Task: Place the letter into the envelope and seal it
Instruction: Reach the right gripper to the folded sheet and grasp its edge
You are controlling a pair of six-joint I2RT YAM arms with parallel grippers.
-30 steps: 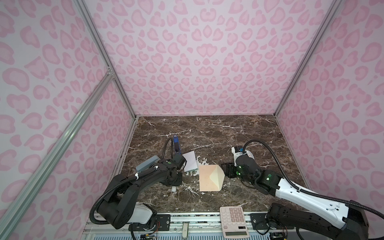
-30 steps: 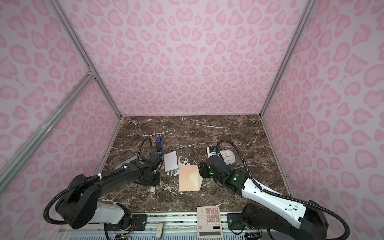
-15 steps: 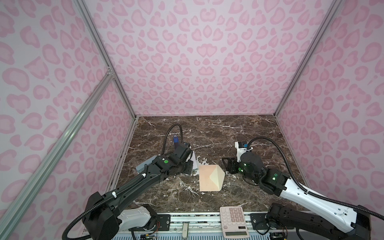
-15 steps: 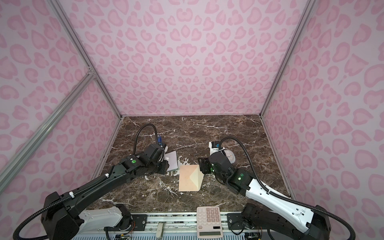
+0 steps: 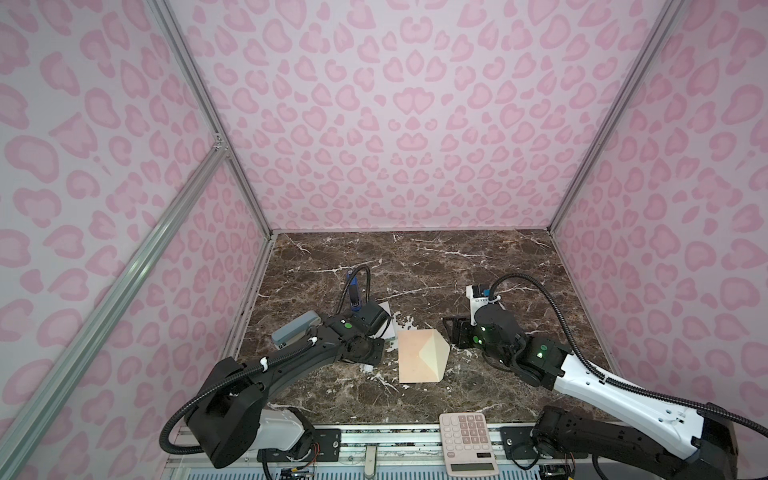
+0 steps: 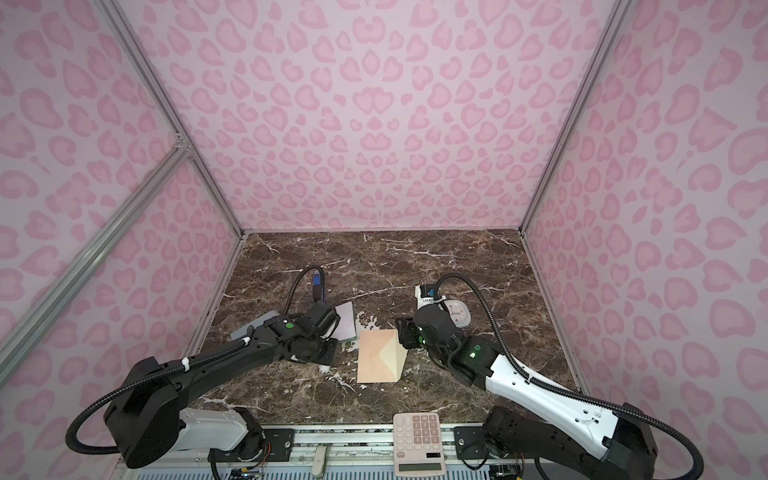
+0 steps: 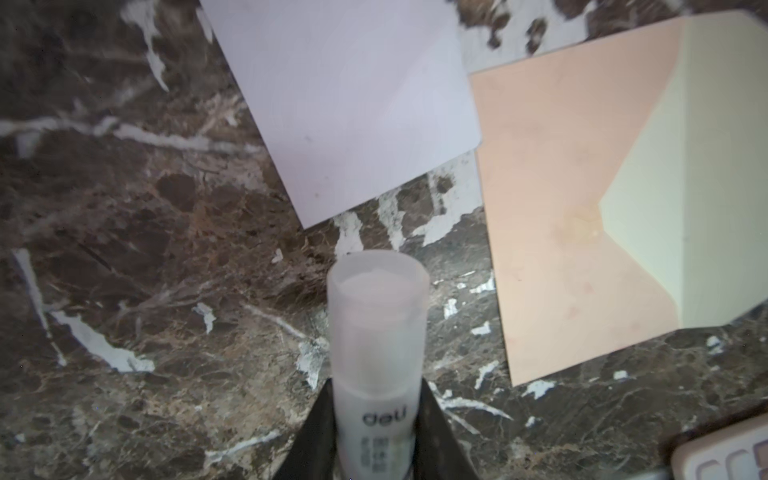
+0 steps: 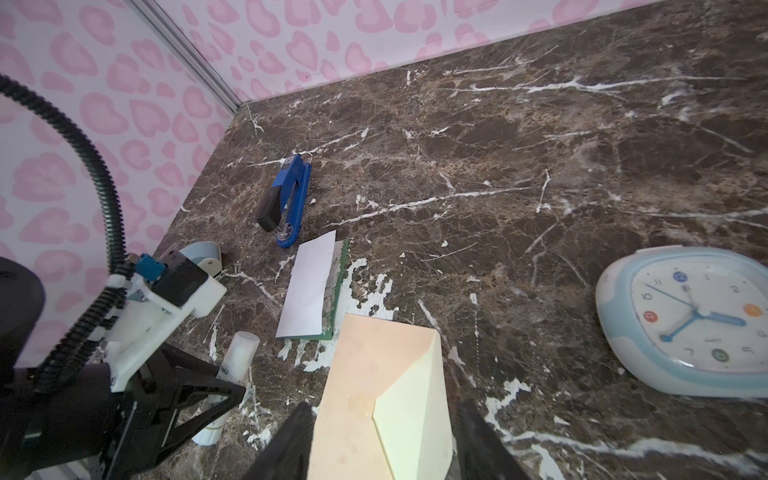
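The glue stick [image 7: 378, 324] will go back and down onto the bare marble beside the envelope next, and my left gripper will release it there, because that spot is clear of the letter.
The peach envelope [image 5: 415, 353] [image 6: 374, 353] [image 7: 561, 208] [image 8: 361, 374] lies flat mid-table. Its cream-lined flap is open and points toward my right gripper [image 5: 455, 332] [image 8: 384, 409]. That gripper is open, with nothing in it, and hangs just off the flap's tip. The letter [image 6: 347, 320] [image 7: 353, 104] [image 8: 309, 286], white with a green edge, lies on the table just left of the envelope and behind it. It is partly hidden under my left wrist in both top views. My left gripper [image 5: 363, 357] [image 7: 376, 399] is shut on a white glue stick [image 7: 378, 324] [image 8: 239, 357], low over the marble left of the envelope.
A blue stapler [image 8: 286, 199] [image 5: 353, 291] lies behind the letter. A grey-blue tape dispenser [image 5: 297, 328] sits at the left. A white-and-blue clock [image 8: 698, 320] [image 6: 457, 316] is behind the right arm. A calculator [image 5: 469, 440] rests on the front rail. Pink walls close three sides.
The left arm stretched out over the letter half a second ago and has drawn back beside the envelope, still holding the glue stick. The right gripper has barely shifted.
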